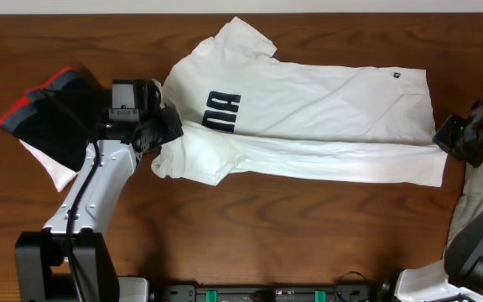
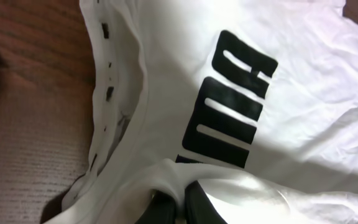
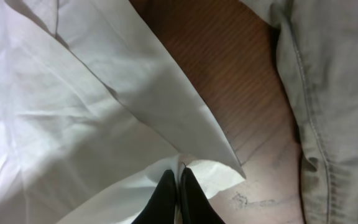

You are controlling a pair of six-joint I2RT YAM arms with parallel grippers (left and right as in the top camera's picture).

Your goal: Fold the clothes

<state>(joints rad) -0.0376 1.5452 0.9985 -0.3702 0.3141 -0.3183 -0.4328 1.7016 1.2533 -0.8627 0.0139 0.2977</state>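
Note:
My right gripper holds the pinched fabric, which already reaches the T-shirt's short end edge, so next it should move down slightly onto that edge and open to let go of the hem corner.
The white T-shirt lies across the table's middle, folded lengthwise, with black block lettering near its left end and a small dark tag at the upper right. My left gripper is shut on the T-shirt's fabric at the collar end; in the left wrist view its fingers pinch a fold below the lettering. My right gripper is shut on the T-shirt's hem corner; in the right wrist view its fingers clamp the white edge.
A dark garment with red trim lies at the far left over a white piece. A grey-beige garment lies at the right edge, also seen overhead. Bare wood runs along the front.

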